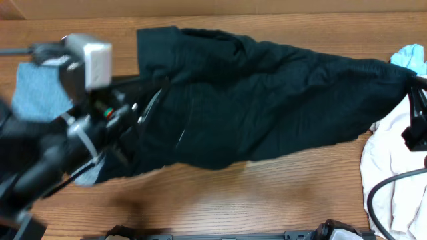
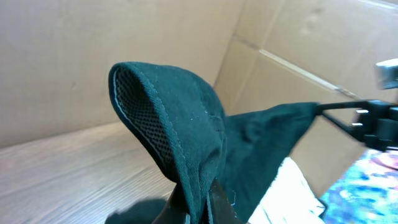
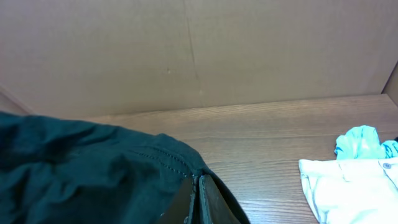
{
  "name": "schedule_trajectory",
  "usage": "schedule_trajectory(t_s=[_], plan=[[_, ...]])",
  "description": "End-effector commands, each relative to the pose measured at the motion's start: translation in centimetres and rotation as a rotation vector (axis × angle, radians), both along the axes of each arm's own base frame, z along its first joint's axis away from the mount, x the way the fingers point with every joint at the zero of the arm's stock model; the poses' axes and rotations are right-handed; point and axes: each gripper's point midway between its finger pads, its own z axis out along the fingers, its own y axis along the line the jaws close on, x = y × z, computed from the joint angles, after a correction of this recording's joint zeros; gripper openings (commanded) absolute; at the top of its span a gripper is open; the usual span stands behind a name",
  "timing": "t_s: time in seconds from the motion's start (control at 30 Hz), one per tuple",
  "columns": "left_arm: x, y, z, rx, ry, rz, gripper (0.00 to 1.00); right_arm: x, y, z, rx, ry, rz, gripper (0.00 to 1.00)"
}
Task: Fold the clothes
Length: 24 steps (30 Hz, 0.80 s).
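I will move my right gripper outward next, then lower it toward the bare wood beyond the garment (image 1: 300,35) (image 3: 180,126) and release, because the held end hangs above the table.
The large black shorts-like garment (image 1: 253,107) hangs stretched across the table between both grippers. My left gripper (image 1: 137,117) is shut on its left edge; in the left wrist view the black cloth (image 2: 186,130) folds over above the closed fingers (image 2: 199,208). My right gripper (image 1: 412,90) is shut on the right end; in the right wrist view the cloth (image 3: 93,168) bunches at the closed jaws (image 3: 198,199). A faded-blue garment (image 1: 37,90) lies at the left. A white garment (image 1: 393,173) and a light-blue one (image 1: 408,58) lie at the right.
Cardboard walls (image 3: 186,50) stand behind the wooden table (image 1: 220,200). The white cloth (image 3: 351,186) and light-blue cloth (image 3: 364,142) show right of the right gripper. A black cable (image 1: 383,187) crosses the white garment. Dark fixtures sit at the front edge (image 1: 320,233).
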Motion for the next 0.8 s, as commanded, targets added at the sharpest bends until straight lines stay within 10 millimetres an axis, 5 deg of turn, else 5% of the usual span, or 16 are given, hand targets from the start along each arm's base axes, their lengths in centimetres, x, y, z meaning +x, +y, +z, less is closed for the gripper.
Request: schedule_trajectory(t_s=[0.0, 0.07, 0.13, 0.23, 0.33, 0.43, 0.53, 0.67, 0.77], plan=[[-3.9, -0.2, 2.9, -0.065, -0.071, -0.078, 0.04, -1.0, 0.1, 1.2, -0.008, -0.037, -0.02, 0.04], [-4.1, -0.1, 3.1, -0.067, -0.08, -0.075, 0.04, -1.5, 0.3, 1.7, 0.008, -0.051, -0.025, 0.04], [-2.2, 0.4, 2.4, -0.048, -0.052, -0.009, 0.04, -0.9, 0.5, 1.6, 0.023, -0.039, -0.005, 0.04], [2.9, 0.4, 0.2, 0.005, 0.024, 0.082, 0.04, 1.9, 0.0, 0.3, 0.066, 0.028, 0.026, 0.04], [10.9, -1.6, -3.3, 0.044, 0.119, 0.088, 0.04, 6.8, -1.2, -2.1, 0.122, 0.129, 0.058, 0.04], [20.7, -2.1, -9.2, 0.125, 0.199, 0.184, 0.04, 13.8, -3.0, -6.6, 0.192, 0.253, 0.1, 0.04], [28.2, -0.4, -15.4, 0.196, 0.266, 0.304, 0.04, 20.8, -3.3, -11.7, 0.223, 0.329, 0.181, 0.04], [34.9, 3.3, -24.9, 0.347, 0.371, 0.45, 0.04, 30.5, -0.4, -22.9, 0.243, 0.457, 0.285, 0.04], [36.8, 5.3, -29.0, 0.422, 0.416, 0.489, 0.11, 33.8, 1.7, -27.9, 0.218, 0.489, 0.317, 0.1]])
